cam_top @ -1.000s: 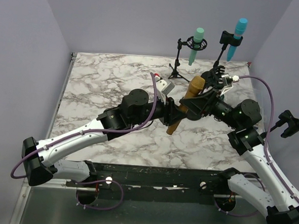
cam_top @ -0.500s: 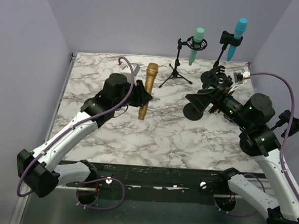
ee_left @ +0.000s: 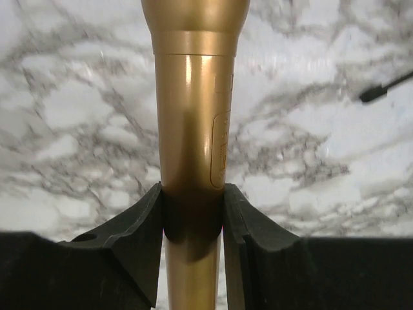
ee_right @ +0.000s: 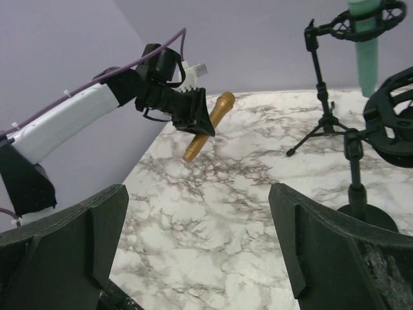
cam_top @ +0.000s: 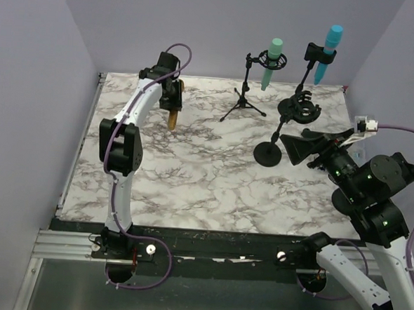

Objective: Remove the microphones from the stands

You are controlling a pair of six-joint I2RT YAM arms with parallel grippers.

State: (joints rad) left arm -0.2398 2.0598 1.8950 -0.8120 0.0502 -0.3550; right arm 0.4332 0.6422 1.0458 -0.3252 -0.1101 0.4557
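Note:
I will next lower my left gripper back toward its own base, turning it, and release the gold microphone, since bare marble lies below the gripper that way.
The gold microphone (cam_top: pixel 173 111) hangs tilted above the far left of the marble table (cam_top: pixel 212 183), its handle end pointing down. My left gripper (cam_top: pixel 171 95) is shut on its body; in the left wrist view both pads clamp the gold microphone (ee_left: pixel 193 129) at the gripper (ee_left: pixel 192 213). The round-based stand (cam_top: pixel 267 153) stands right of centre with its black ring mount (cam_top: pixel 299 106) empty. My right gripper (cam_top: pixel 307 144) sits open just right of that stand, touching nothing. In the right wrist view the right gripper (ee_right: pixel 197 194) frames bare marble, with the microphone (ee_right: pixel 208 126) far off.
A green microphone (cam_top: pixel 272 60) sits in a tripod stand (cam_top: pixel 242 104) at the back. A blue microphone (cam_top: pixel 329 50) is clipped on another stand at the back right. A black clip (cam_top: pixel 403 170) juts in at the right edge. Purple walls close in three sides.
The left arm has swung the gold microphone from beside the stand at table centre to the far left back. The right gripper has opened and drawn back to the right.

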